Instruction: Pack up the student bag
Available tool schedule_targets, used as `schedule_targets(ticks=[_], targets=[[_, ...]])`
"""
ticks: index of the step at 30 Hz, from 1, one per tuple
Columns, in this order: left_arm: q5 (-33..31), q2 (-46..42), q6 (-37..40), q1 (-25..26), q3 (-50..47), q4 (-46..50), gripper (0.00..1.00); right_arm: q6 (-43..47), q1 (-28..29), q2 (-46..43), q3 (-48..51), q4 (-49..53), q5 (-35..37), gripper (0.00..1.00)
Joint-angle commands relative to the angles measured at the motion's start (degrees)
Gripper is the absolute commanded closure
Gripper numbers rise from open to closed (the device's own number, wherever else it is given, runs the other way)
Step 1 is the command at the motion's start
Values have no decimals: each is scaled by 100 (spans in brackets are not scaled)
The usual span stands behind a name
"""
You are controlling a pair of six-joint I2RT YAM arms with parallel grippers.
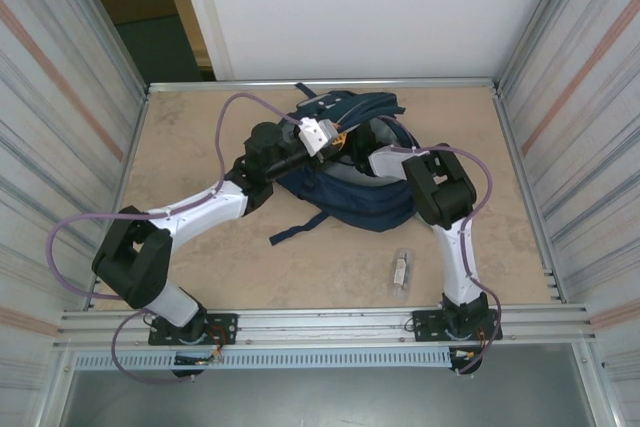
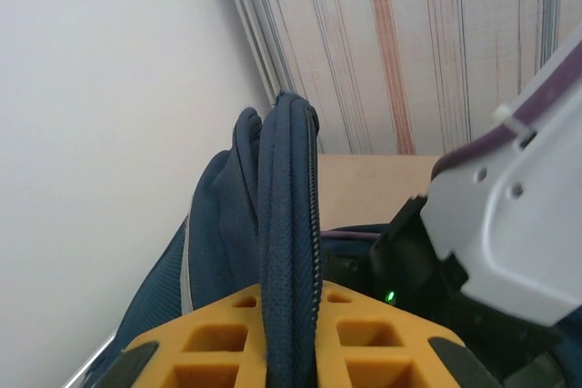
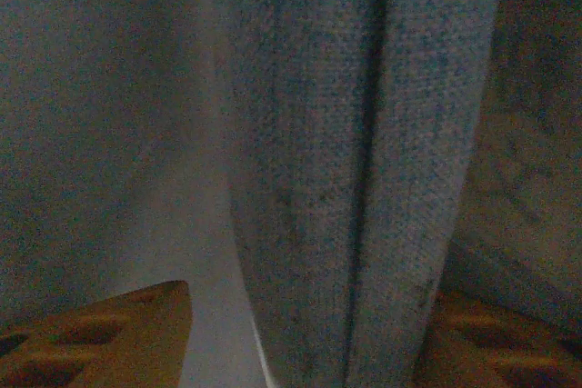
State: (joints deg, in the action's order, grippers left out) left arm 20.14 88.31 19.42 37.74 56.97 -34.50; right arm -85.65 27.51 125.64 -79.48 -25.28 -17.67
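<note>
The upright zippered fold goes away from my right gripper in my left gripper next. Then my left gripper spreads its fingers to release the fold.
The student bag (image 1: 345,197) lies at the back middle of the table, navy blue with its mouth lifted. My left gripper (image 1: 338,137) holds up the rim of that mouth. In the left wrist view its orange fingers (image 2: 364,333) are shut on a fold of the bag's zippered edge (image 2: 289,224), which stands straight up between them. My right gripper (image 1: 378,155) reaches into the bag from the right. In the dim right wrist view its fingers (image 3: 109,338) stand wide apart, with a grey-blue fold of bag lining (image 3: 355,179) hanging between them.
A small clear packet (image 1: 400,270) lies on the table in front of the bag, near the right arm's base. A dark strap (image 1: 297,227) trails from the bag toward the front. Pale walls close in the left, right and back sides.
</note>
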Motion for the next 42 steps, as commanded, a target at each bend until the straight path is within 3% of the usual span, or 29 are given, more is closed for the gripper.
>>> schedule_targets(ticks=[1,6,18,27,32,34,36,38,42], targets=[[88,-107,339,41,36,-278,100,507,-278,-579,178,908,-241,38],[-165,95,126,-136,-81,-337,100,659,-581,-792,454,881,-1112,37],[-446,0,-116,-278,-691,-417,100,1268,-941,-2083,1441,1753,-1492,36],[-349,-206,-100,-690,-1041,-110,100,2922,-1252,-3868,2169,3620,-999,35],[-413,-362,140,-1185,-1196,298,99,4198,-1519,-4602,2234,5388,206,28],[-463,-382,208,-1387,-1246,321,95,4314,-1555,-4838,2328,6044,1060,24],[-459,-407,143,-1592,-1241,441,80,4047,-1583,-5050,2521,6539,2097,21],[-496,-466,-9,-1692,-1215,669,59,3962,-1763,-5159,2741,6719,2334,20],[-281,-851,-478,-1724,-1178,1250,48,3689,-2446,-5388,3291,6693,1869,20]])
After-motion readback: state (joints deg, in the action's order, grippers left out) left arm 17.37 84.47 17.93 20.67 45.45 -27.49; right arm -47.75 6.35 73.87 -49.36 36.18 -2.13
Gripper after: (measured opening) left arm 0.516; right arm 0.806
